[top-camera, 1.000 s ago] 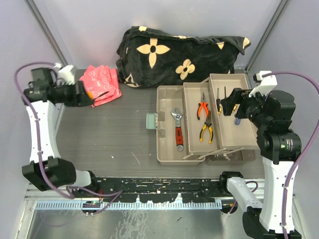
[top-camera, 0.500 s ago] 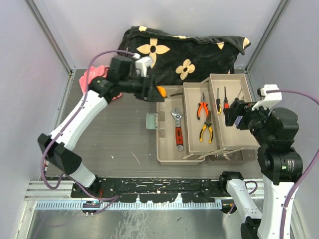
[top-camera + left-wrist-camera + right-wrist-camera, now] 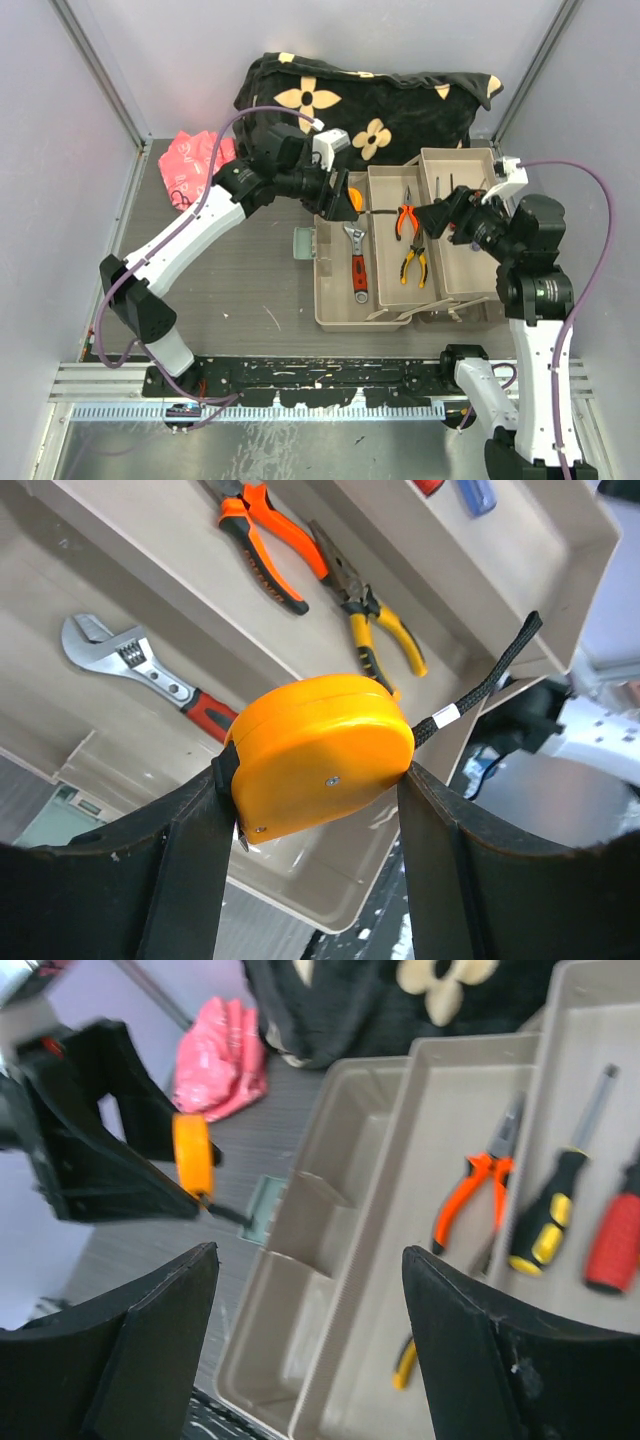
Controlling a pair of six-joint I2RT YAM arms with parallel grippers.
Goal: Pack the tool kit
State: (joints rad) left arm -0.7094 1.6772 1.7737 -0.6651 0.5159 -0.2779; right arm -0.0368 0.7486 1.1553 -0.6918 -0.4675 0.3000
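Note:
My right gripper comes across toward the left gripper and onto the orange tape measure [image 3: 355, 198] [image 3: 193, 1154] next, since it lies to my right gripper's left in the top view.
The open beige toolbox [image 3: 335, 310] sits at the right with stepped trays. The left tray holds a red-handled wrench [image 3: 357, 262]. The middle tray holds orange pliers [image 3: 405, 221] and yellow pliers [image 3: 415, 262]. The right tray holds screwdrivers [image 3: 550, 1222]. My left gripper [image 3: 352, 203] is shut on the orange tape measure [image 3: 320, 752] and holds it above the far end of the left tray. Its black strap [image 3: 490, 680] hangs to the right. My right gripper [image 3: 435, 218] is open and empty above the middle tray.
A black flower-patterned blanket [image 3: 360, 115] lies behind the toolbox. A pink packet [image 3: 195, 165] lies at the back left. Grey walls close both sides. The toolbox latch [image 3: 304, 243] sticks out to the left.
My left arm has swung from the pink packet at the far left to above the toolbox, carrying the tape measure. My right gripper has moved left from the right tray to over the middle tray.

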